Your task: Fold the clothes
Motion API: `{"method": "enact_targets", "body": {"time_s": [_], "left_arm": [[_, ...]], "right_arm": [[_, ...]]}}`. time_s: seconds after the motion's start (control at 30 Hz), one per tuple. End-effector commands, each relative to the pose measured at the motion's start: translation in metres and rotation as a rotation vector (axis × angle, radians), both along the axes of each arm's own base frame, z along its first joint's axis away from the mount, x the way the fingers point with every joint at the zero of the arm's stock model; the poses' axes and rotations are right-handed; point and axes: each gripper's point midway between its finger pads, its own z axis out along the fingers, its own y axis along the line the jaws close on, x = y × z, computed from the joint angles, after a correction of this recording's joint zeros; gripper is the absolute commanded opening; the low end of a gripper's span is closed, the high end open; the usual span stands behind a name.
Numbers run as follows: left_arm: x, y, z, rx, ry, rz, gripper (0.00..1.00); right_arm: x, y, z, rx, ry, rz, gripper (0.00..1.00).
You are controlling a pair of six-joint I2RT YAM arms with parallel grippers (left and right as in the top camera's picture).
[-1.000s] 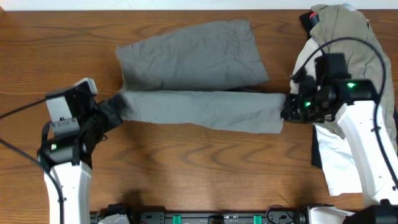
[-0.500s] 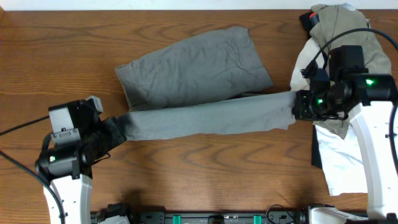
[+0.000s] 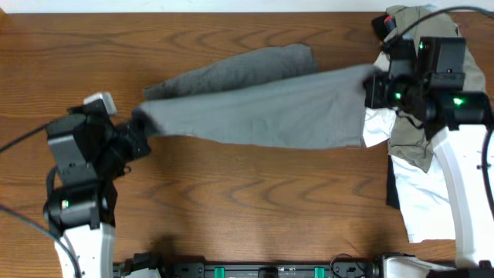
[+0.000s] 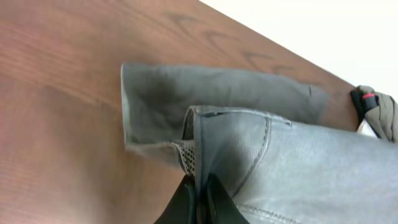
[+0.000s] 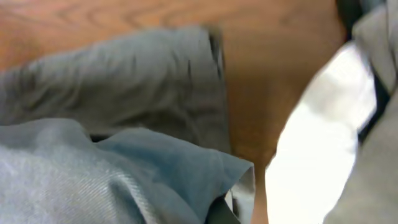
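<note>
The pinched edge needs to go outward and down next in my left gripper, which should let it go over the flat half's waistband end (image 3: 157, 90) (image 4: 138, 84). That end lies outward of my gripper.
The mid-grey shorts (image 3: 255, 104) lie across the middle of the wooden table. One leg is lifted and stretched between my two grippers, over the other leg that lies flat behind it. My left gripper (image 3: 133, 131) is shut on the shorts' left end; the left wrist view shows its jaws (image 4: 200, 198) pinching the stitched edge of the shorts (image 4: 280, 162). My right gripper (image 3: 373, 85) is shut on the right end; the right wrist view shows grey cloth (image 5: 124, 168) over its jaw (image 5: 227, 208).
A pile of other garments sits at the right edge: a khaki-tan one (image 3: 421, 35) on top and a white one (image 3: 417, 197) below, under my right arm. The white garment also shows in the right wrist view (image 5: 317, 137).
Both grippers have lifted the held leg and my right gripper has carried its end towards the back of the table, over the flat leg. The cloth between them has spread wider.
</note>
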Motion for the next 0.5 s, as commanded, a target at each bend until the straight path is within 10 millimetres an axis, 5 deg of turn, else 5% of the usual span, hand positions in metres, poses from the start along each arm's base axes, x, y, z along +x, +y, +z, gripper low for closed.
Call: {"method": "enact_targets", "body": {"time_s": [0.0,0.47], "left_arm": [[0.021,0.016,-0.004,0.048,-0.007,0.036,0.06],[0.136,0.009,-0.026,0.113,-0.195,-0.003,0.06]], "right_arm": [[0.023,-0.004,-0.003,-0.035,-0.034,-0.024,0.01],[0.096,0.014,-0.071,-0.030,-0.058,0.010,0.01]]}}
